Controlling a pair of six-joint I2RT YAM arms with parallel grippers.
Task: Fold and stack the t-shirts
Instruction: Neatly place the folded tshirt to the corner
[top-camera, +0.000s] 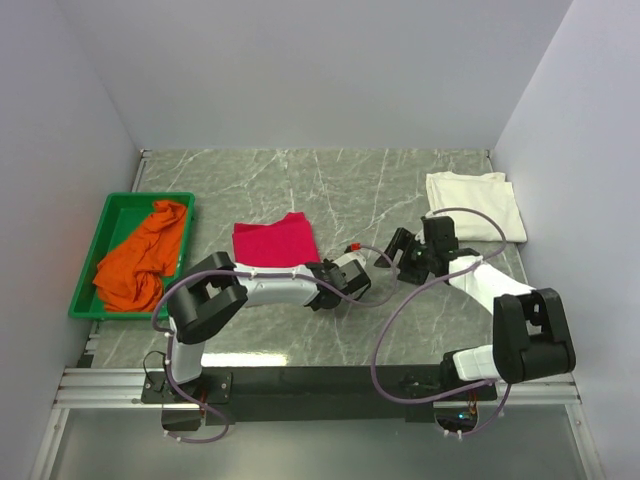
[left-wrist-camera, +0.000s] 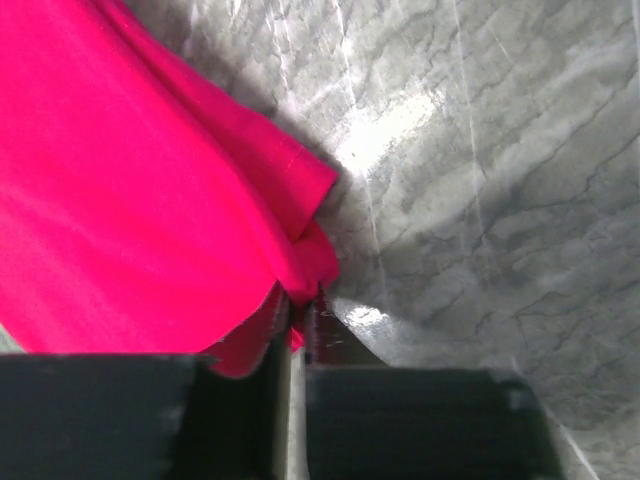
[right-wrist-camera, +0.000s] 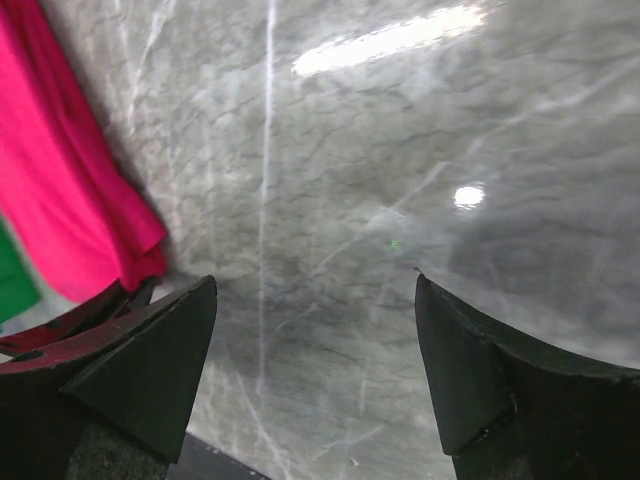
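Observation:
The crimson t-shirt is pinched by my left gripper only at its near corner, so next I should lower my right gripper toward the left in the top view onto the crimson t-shirt's side fold (top-camera: 313, 239) (right-wrist-camera: 102, 188).
The crimson t-shirt (top-camera: 272, 242) lies folded in a rough square on the marble table (top-camera: 350, 190). My left gripper (top-camera: 316, 270) is at its near right corner. In the left wrist view the jaws (left-wrist-camera: 298, 312) are shut, with the corner of the crimson t-shirt (left-wrist-camera: 130, 200) pinched between them. My right gripper (top-camera: 400, 245) hovers to the right of that shirt, open and empty. Its fingers (right-wrist-camera: 150, 350) stand wide apart over bare marble, and the crimson t-shirt (right-wrist-camera: 60, 200) shows at the left edge. A cream-white t-shirt (top-camera: 475, 205) lies folded at the back right. An orange t-shirt (top-camera: 145, 255) sits crumpled in the bin.
The green plastic bin (top-camera: 120, 200) stands at the table's left edge. White walls close in the table on the left, back and right. Purple cables loop from both arms over the near part of the table.

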